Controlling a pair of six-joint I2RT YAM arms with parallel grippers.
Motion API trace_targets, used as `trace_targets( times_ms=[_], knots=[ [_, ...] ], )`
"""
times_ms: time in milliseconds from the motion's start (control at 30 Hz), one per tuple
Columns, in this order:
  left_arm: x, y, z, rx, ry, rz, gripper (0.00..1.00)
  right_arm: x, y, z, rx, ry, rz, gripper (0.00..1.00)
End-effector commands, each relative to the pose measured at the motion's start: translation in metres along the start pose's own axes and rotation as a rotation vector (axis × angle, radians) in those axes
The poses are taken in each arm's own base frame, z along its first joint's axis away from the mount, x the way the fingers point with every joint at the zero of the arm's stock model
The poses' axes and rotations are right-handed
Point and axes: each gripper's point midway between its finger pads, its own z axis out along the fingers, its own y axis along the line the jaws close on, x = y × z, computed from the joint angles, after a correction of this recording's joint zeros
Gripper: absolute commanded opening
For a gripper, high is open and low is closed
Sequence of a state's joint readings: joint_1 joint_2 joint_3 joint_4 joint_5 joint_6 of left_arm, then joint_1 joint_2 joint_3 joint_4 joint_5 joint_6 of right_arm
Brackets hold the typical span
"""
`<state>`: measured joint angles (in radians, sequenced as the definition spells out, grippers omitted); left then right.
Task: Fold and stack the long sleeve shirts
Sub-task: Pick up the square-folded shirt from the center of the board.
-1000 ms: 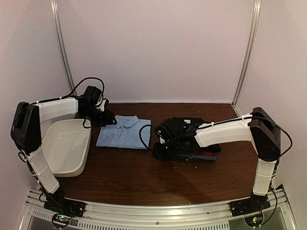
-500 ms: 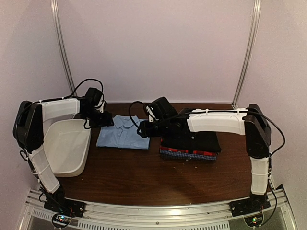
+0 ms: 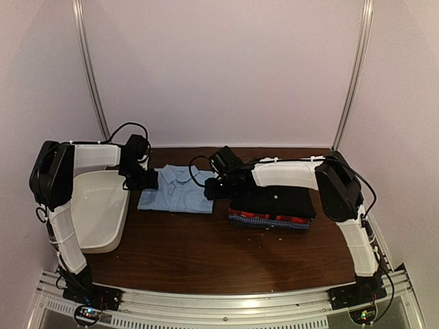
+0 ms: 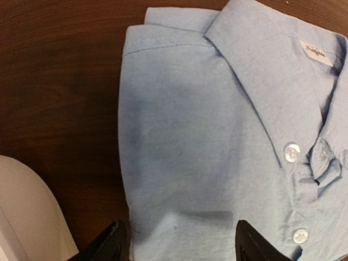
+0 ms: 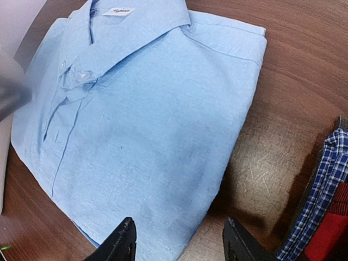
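I will next lower my left gripper onto the shirt's edge by the white tub [image 4: 139,237]. That edge is just below the gripper, and its open fingers are already on both sides of it.
A folded light blue collared shirt [image 3: 175,190] lies on the brown table. It also shows in the left wrist view [image 4: 217,141] and the right wrist view [image 5: 136,125]. My left gripper [image 3: 147,179] is open above the shirt's left edge [image 4: 176,244]. My right gripper [image 3: 212,188] is open above the shirt's right edge [image 5: 179,239]. Neither holds anything. To the right stands a stack of folded shirts: black [image 3: 278,199] on top, then red [image 3: 271,215], then blue check [image 3: 267,222]. The check and red edges show in the right wrist view [image 5: 326,206].
A white plastic tub [image 3: 92,209] stands at the table's left, beside my left arm; its rim shows in the left wrist view [image 4: 27,217]. Pale walls with metal posts enclose the back and sides.
My right gripper has left the front of the black stack and swung left and back to the blue shirt's right edge. My left gripper has shifted slightly over the shirt's left edge.
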<state>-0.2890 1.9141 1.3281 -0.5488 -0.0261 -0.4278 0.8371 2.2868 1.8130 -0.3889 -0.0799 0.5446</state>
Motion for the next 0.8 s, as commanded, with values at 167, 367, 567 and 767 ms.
trace_targets(
  times_ms=[167, 367, 567, 767],
  knots=[
    [-0.012, 0.012, 0.014, -0.07, -0.015, 0.004, 0.71, -0.007, -0.012, 0.025, 0.04, 0.003, 0.004, 0.57],
    [-0.009, 0.006, 0.026, -0.038, 0.007, -0.001, 0.71, -0.004, -0.019, 0.04, 0.076, 0.015, 0.002, 0.57],
    [-0.002, -0.003, 0.037, 0.009, 0.035, -0.009, 0.66, 0.005, -0.022, 0.052, 0.079, 0.038, 0.007, 0.56],
    [-0.002, -0.024, 0.038, 0.103, 0.045, -0.021, 0.37, 0.003, -0.013, 0.054, 0.032, 0.046, 0.016, 0.42]
  ],
)
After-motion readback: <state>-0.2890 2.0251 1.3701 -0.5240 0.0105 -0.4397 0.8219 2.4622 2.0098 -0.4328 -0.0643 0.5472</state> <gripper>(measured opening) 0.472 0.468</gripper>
